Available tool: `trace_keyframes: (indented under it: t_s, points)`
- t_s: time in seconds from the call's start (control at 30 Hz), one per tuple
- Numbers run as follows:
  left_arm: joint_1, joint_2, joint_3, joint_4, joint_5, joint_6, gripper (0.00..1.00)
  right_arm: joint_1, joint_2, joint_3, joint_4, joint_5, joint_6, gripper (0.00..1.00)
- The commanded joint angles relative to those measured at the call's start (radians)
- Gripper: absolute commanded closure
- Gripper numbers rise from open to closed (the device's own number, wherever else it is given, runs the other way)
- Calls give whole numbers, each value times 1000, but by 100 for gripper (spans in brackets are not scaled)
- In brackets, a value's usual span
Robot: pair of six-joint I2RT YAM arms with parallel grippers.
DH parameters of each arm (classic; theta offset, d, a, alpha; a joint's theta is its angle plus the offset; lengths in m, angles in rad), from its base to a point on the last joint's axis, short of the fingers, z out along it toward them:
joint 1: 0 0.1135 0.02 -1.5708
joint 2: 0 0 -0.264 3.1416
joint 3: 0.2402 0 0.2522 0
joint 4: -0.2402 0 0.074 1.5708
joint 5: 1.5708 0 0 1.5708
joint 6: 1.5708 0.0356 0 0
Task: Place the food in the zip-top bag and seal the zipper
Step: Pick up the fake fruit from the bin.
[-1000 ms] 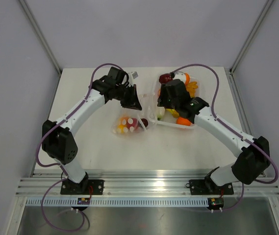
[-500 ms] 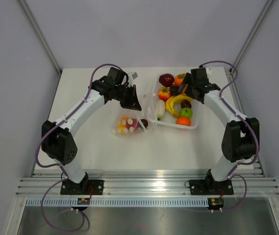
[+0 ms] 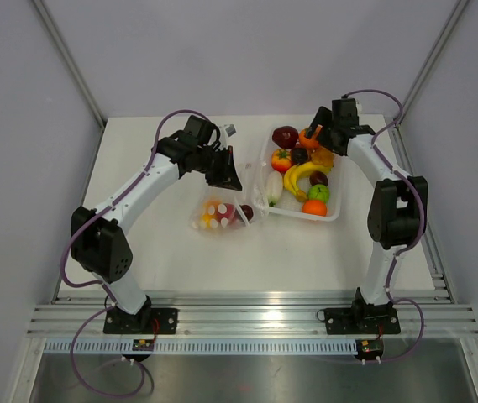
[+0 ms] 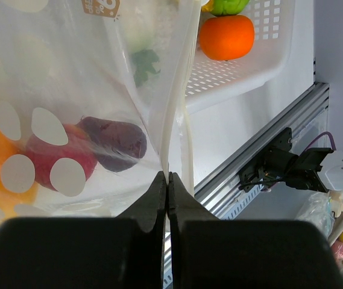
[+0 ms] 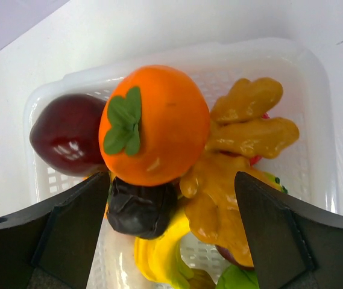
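Observation:
My right gripper will next move down onto the orange persimmon (image 5: 155, 125), put its open fingers on either side and close, because that fruit sits uncovered on top of the other food.
The zip-top bag (image 3: 219, 215) lies mid-table, see-through with white blotches. Inside it are a red piece (image 4: 56, 158), a dark purple piece (image 4: 120, 135) and something orange. My left gripper (image 3: 227, 173) is shut on the bag's mouth edge, pinching the pale zipper strip (image 4: 180, 90) between its fingertips and holding it up. More food fills the white tray (image 3: 294, 213): a banana (image 3: 302, 176), an orange persimmon (image 5: 153, 126), a dark red fruit (image 5: 66, 135), a wrinkled dark piece (image 5: 138, 208) and yellow-brown pieces (image 5: 243, 132). My right gripper (image 5: 171, 180) hangs open over the tray's far end, holding nothing.
The tray stands just right of the bag, its near left corner close to the bag's mouth. An orange (image 4: 226, 36) lies in the tray's near corner. The table's front aluminium rail (image 3: 247, 319) and grey side walls bound the space.
My right arm swung from the tray's left side to its far right end, and its jaws spread wide. The left gripper and bag stayed put.

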State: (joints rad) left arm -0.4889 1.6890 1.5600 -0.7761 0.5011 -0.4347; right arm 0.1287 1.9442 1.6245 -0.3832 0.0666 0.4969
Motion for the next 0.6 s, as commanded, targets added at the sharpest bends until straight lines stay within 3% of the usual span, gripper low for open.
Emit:
trace_keyframes:
  t_s: [0.0,0.33,0.47,0.57]
  points:
    - [4,-22,-5,18,14,13,100,-18,36,78,26,-33,-8,7]
    - [4,-20,-8,18,10,7,100,-47,113,118,58,-140,28,6]
    - [4,-23,-17,23,8,5,100,-51,131,118,81,-169,42,10]
    - [4,-26,-25,28,10,2,100,-52,116,92,105,-175,51,20]
